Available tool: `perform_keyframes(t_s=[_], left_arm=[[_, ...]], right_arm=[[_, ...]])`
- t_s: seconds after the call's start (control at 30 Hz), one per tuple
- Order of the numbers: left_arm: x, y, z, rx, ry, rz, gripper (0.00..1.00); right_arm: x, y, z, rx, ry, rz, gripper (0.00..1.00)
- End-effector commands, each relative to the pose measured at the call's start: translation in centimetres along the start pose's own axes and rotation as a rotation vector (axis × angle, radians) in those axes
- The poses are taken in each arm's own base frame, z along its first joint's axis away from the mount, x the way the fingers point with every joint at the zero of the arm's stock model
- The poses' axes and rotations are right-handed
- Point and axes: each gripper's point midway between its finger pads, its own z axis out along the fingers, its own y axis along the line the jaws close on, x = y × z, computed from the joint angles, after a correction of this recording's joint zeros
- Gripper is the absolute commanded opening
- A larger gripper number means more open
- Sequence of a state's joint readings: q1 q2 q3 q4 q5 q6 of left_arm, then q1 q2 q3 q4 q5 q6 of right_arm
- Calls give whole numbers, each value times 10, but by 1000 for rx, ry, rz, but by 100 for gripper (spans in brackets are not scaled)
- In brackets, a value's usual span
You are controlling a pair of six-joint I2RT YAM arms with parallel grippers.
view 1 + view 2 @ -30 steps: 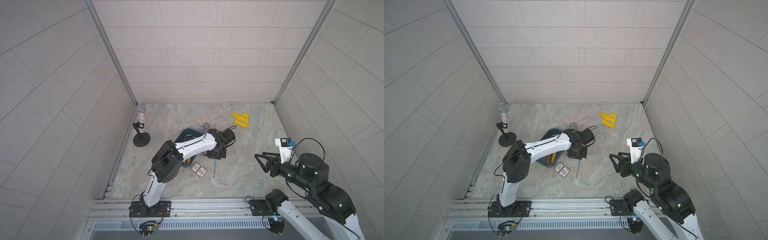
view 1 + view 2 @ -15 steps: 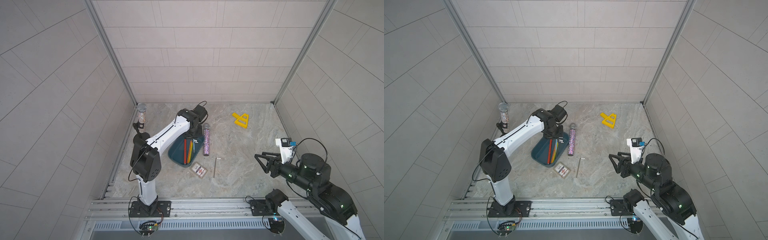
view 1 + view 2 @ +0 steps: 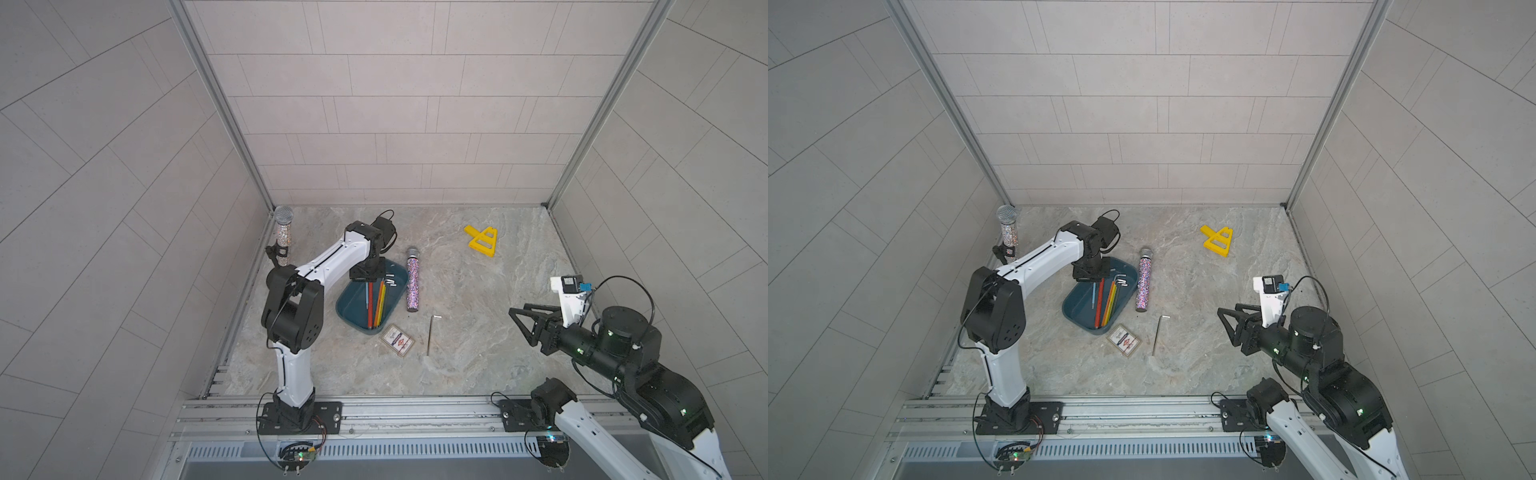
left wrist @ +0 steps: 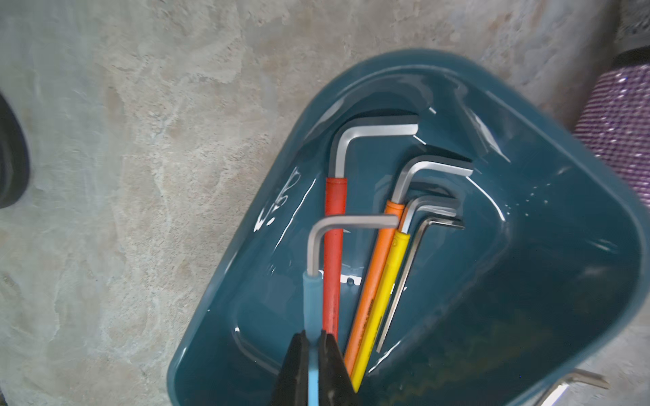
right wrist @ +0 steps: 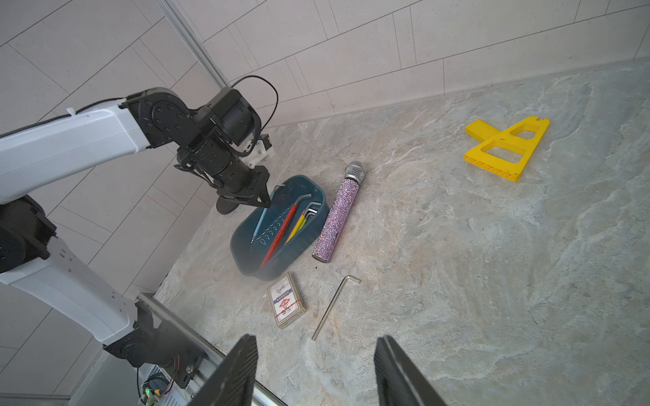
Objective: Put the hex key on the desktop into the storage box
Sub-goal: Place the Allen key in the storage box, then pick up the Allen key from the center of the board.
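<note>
The gap between the red and orange keys is open, so my left gripper should move toward the microphone and down and let go of the blue-sleeved key there.
My left gripper (image 4: 313,337) is shut on a blue-sleeved hex key (image 4: 311,298), held over the far end of the teal storage box (image 3: 353,305); in the right wrist view this blue-sleeved hex key (image 5: 258,225) slants down into the storage box (image 5: 274,263). Red, orange and yellow sleeved keys and bare ones lie inside. A bare metal hex key (image 3: 430,336) lies on the desktop (image 3: 478,332) right of the box, also seen as the bare hex key (image 5: 334,309) in the right wrist view. My right gripper (image 3: 521,327) hovers open at the right, empty.
A glittery microphone (image 3: 412,282) lies along the box's right side. A small printed card box (image 3: 397,340) sits between the tub and the bare key. Another microphone (image 3: 283,237) stands in a holder at the back left. A yellow plastic piece (image 3: 482,241) lies at the back right.
My left arm has swung from right of the storage box back over its far end, uncovering the lying microphone. My right arm has stayed where it was.
</note>
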State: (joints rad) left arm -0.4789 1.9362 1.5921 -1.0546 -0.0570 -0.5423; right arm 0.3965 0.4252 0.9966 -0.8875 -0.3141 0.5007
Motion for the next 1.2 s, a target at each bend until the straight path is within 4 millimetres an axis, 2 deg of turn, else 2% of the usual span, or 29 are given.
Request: perform_keyframes(t_s=[0.0, 0.13, 0.33, 0.43, 0.57, 0.7, 0.9, 1.0, 1.17], left_arm=[[7, -12, 17, 16, 30, 24, 0], [12, -21, 29, 29, 45, 32, 0], [19, -25, 51, 14, 86, 50, 0], [21, -26, 55, 11, 90, 54, 1], [22, -25, 52, 2, 78, 53, 23], [18, -25, 43, 2, 52, 53, 29], [15, -32, 9, 2, -12, 54, 29], [20, -44, -8, 23, -31, 61, 29], [37, -77, -30, 71, -54, 89, 32]], right_arm=[[-4, 2, -3, -2, -9, -10, 58], [-3, 1, -3, 3, -6, -9, 59], [-3, 0, -3, 7, -6, -6, 59], [-3, 0, -3, 9, -7, -6, 58], [-1, -1, -2, 11, -1, -4, 59], [-2, -1, -1, 12, -1, -4, 58], [-2, -1, -1, 10, -1, -4, 58], [-1, 0, -2, 5, -1, -4, 58], [-1, 2, -3, -4, -3, -5, 58]])
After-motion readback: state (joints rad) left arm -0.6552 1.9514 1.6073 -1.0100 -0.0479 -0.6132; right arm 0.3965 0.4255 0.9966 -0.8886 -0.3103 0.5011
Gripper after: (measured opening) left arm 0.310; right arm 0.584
